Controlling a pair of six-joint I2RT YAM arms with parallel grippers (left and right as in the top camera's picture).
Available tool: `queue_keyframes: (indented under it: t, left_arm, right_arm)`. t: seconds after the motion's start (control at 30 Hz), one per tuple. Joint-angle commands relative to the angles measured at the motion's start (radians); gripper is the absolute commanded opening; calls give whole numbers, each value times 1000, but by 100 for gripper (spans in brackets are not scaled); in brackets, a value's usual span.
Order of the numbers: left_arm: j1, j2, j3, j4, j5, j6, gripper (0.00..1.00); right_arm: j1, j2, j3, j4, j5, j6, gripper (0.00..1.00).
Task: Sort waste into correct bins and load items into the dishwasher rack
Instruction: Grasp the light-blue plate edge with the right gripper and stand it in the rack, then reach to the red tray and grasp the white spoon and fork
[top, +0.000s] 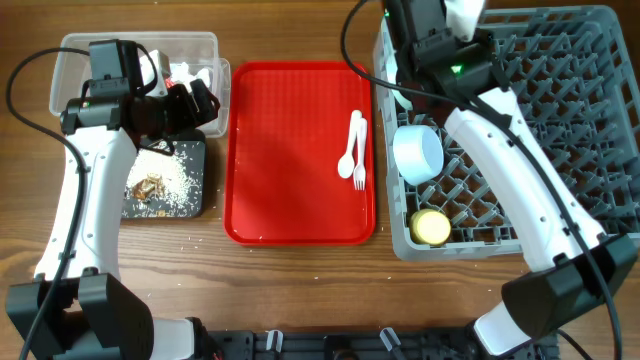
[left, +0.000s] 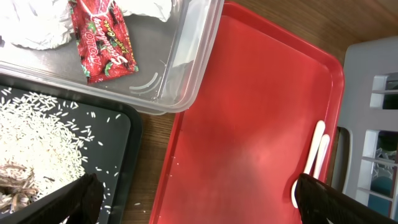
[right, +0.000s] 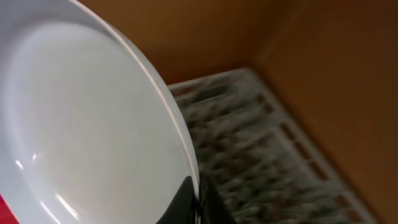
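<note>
The robot's right gripper will go down into the far end of the rack (top: 560, 120), past the light blue bowl, and let go of the plate's rim, because there are open rows there.
My right gripper (right: 198, 199) is shut on the rim of the light blue plate (right: 81, 124) and holds it on edge above the grey dishwasher rack (right: 249, 143) (top: 560, 120). In the rack lie a light blue bowl (top: 417, 152) and a yellow cup (top: 432, 227). My left gripper (left: 199, 208) (top: 195, 100) is open and empty, over the gap between the black tray (left: 121, 143) and the red tray. The black tray holds white crumbs with brown bits (left: 31, 143). The clear tub (left: 186, 62) holds the red wrapper (left: 102, 43) and the white napkin (left: 31, 25). I cannot make out the mint-white bowl.
The white fork and spoon (top: 353, 150) (left: 314, 155) lie at the right side of the flat red tray (top: 290, 150) (left: 249, 124), which sits between the bins and the rack. A few loose crumbs lie on the wood beside the black tray (top: 165, 180).
</note>
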Motion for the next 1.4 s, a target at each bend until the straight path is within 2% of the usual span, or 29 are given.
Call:
queue_keyframes:
  t: [0.0,0.1,0.27,0.5,0.73,0.8,0.83,0.87,0.9,0.97,1.17,1.2,1.23,1.27,1.37]
  left_arm:
    - [5,-15,3,0,-6,6,100]
    - [5,-15,3,0,-6,6,100]
    - [5,-15,3,0,-6,6,100]
    - [5,-15,3,0,-6,6,100]
    - [5,-15,3,0,-6,6,100]
    - [5,-15,3,0,-6,6,100]
    - [5,-15,3,0,-6,6,100]
    - [5,-15,3,0,-6,6,100]
    - [5,-15,3,0,-6,6,100]
    - [5,-15,3,0,-6,6,100]
    - [5,-15,3,0,-6,6,100]
    - [5,-15,3,0,-6,6,100]
    - [5,-15,3,0,-6,6,100]
    - [5,-15,3,0,-6,6,100]
    - [5,-15,3,0,-6,6,100]
  right_arm:
    - [-18,-13,2,-2,257,-40,4]
    - [-76,7,2,-1,252,-45,4]
    - [-160,75,2,31,155,-157,4]
    - [-176,213,2,132,86,-229,4]
    - [-176,298,2,134,70,-227,4]
    - [-176,300,2,136,4,-227,6]
    - [-176,300,2,138,-43,-228,17]
    - [-176,300,2,138,-84,-227,40]
    - [-176,300,2,137,-127,-228,57]
    - [-176,294,2,133,-207,-228,79]
    - [-173,159,40,80,-522,-227,100]
    - [-173,118,40,81,-611,-223,99]
    - [-173,83,40,82,-717,-223,100]
    - [-173,37,40,85,-926,-224,100]
    - [-164,8,39,81,-1340,-222,100]
